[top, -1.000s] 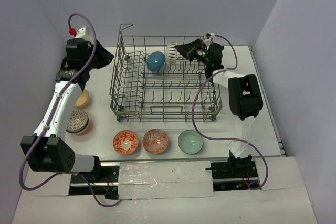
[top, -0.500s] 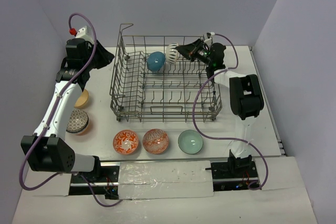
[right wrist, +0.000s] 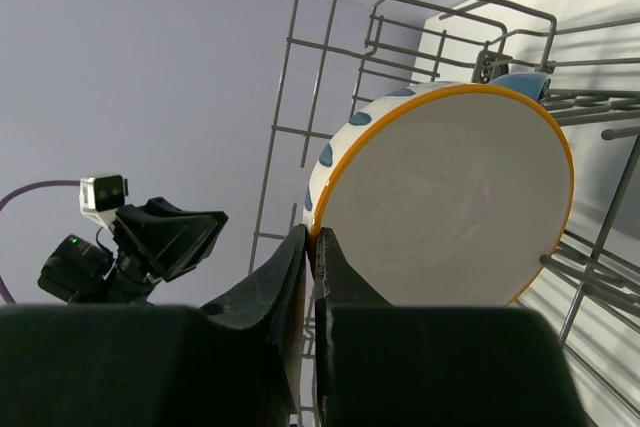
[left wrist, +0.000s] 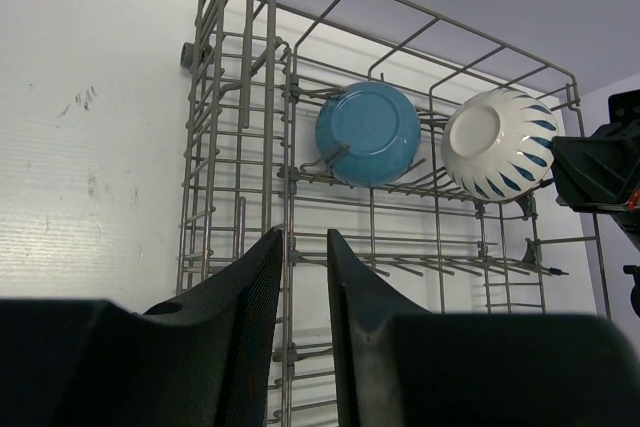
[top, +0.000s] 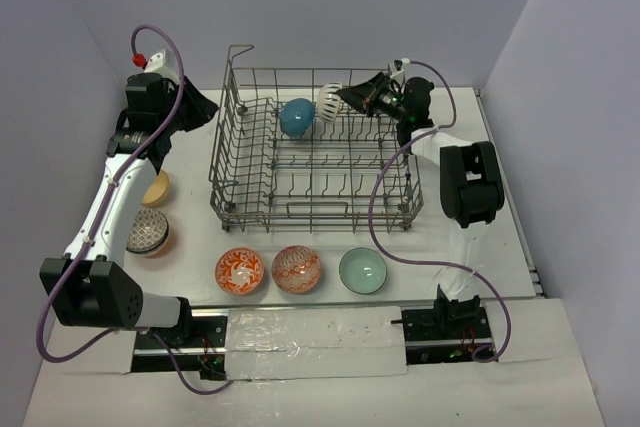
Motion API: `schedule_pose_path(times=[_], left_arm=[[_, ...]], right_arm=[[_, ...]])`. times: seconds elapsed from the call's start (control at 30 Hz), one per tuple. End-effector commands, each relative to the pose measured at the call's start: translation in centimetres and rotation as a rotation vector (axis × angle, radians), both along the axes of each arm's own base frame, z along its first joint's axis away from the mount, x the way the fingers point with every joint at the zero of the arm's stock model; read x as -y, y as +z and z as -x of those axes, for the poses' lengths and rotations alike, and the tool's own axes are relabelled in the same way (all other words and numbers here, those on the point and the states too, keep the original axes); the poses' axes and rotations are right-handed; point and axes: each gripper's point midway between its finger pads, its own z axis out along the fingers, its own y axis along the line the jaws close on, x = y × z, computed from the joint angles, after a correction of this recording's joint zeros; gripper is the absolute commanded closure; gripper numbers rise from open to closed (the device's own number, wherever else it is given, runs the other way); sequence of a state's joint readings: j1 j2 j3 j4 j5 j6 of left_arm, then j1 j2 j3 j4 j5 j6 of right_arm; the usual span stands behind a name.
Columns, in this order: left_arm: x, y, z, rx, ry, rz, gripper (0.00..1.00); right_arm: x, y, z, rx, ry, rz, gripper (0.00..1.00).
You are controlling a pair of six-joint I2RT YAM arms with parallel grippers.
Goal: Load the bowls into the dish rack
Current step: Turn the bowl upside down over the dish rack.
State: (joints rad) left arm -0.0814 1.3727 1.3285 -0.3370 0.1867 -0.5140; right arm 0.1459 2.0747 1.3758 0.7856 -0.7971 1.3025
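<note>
The far row is below my gripper. My right gripper should next go down and let go of the striped bowl [right wrist: 440,197] in that row next to the teal bowl.
The grey wire dish rack [top: 228,209] stands mid-table. A teal-blue bowl [top: 296,117] stands on edge in its far row and also shows in the left wrist view [left wrist: 368,134]. My right gripper [top: 347,97] is shut on the orange rim of the white striped bowl [right wrist: 440,197], holding it tilted over the far row just right of the teal bowl [top: 328,102]. My left gripper [top: 205,105] hovers outside the rack's far left corner, jaws slightly parted and empty [left wrist: 303,247].
On the table stand a tan bowl [top: 157,188] and a dark brown-and-white patterned bowl [top: 148,233] at the left. Two orange-red patterned bowls [top: 240,270] [top: 297,269] and a pale green bowl [top: 362,270] are in front of the rack.
My right wrist has shifted slightly back and up with the white striped bowl still in its grip. The left arm has not moved.
</note>
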Motion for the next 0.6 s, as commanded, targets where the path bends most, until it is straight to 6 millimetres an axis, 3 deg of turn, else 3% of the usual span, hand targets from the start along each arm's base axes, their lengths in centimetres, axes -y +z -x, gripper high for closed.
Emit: schedule_pose_path(times=[0.0, 0.57], left_arm=[[0.1, 0.3, -0.6, 0.026, -0.004, 0.015, 0.7], [0.0, 0.2, -0.6, 0.022, -0.003, 0.012, 0.7]], right_arm=[[-0.4, -2.0, 0.6, -0.063, 0.077, 0.054, 1.0], [-0.7, -2.9, 0.3, -0.061, 0.18, 0.097, 1.0]])
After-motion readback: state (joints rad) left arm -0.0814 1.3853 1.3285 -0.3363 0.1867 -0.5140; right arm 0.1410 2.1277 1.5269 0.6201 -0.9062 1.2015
